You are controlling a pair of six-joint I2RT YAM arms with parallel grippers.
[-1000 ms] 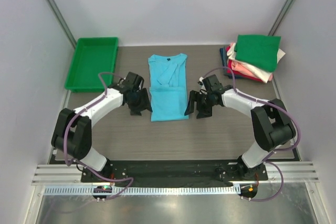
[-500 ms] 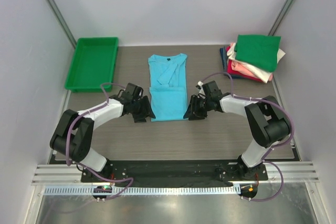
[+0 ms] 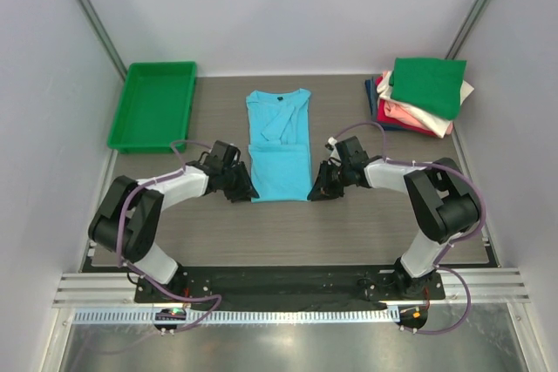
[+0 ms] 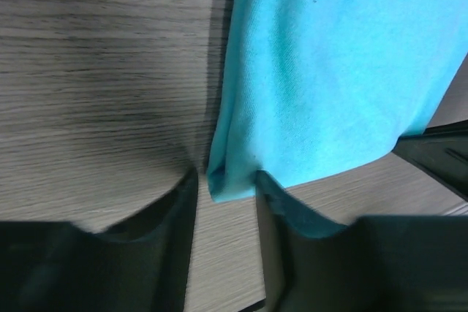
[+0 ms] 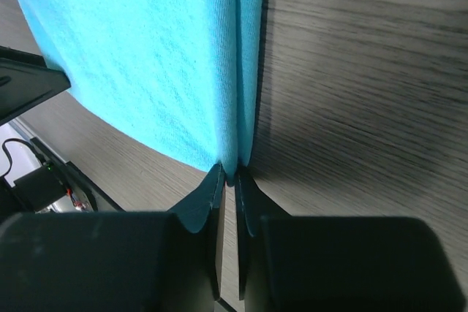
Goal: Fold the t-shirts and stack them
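Observation:
Next, my right gripper will raise the pinched near corner, carry it outward, lower it there and release, since the collar end (image 3: 296, 102) lies flat and uncovered outward of it.
A turquoise t-shirt (image 3: 279, 150) lies flat mid-table, its sleeves folded in, collar at the far end. My left gripper (image 3: 247, 191) is low at the shirt's near left corner. In the left wrist view its jaws (image 4: 227, 180) stand open a narrow way on either side of that corner of the turquoise cloth (image 4: 329, 71), with a thin gap still showing on the left. My right gripper (image 3: 316, 191) is at the near right corner. It (image 5: 228, 174) is shut on the doubled edge of the shirt (image 5: 139, 56). Other folded t-shirts (image 3: 425, 91) are stacked at the back right, green on top.
A green plastic tray (image 3: 155, 104) sits at the back left. White walls close in both sides and the back. Bare wood-grain tabletop (image 3: 279, 233) lies between the shirt's near hem and the arm bases.
Both grippers have dropped toward the table and moved in to the shirt's near corners. Their jaws have narrowed, and the right one has closed on the cloth edge.

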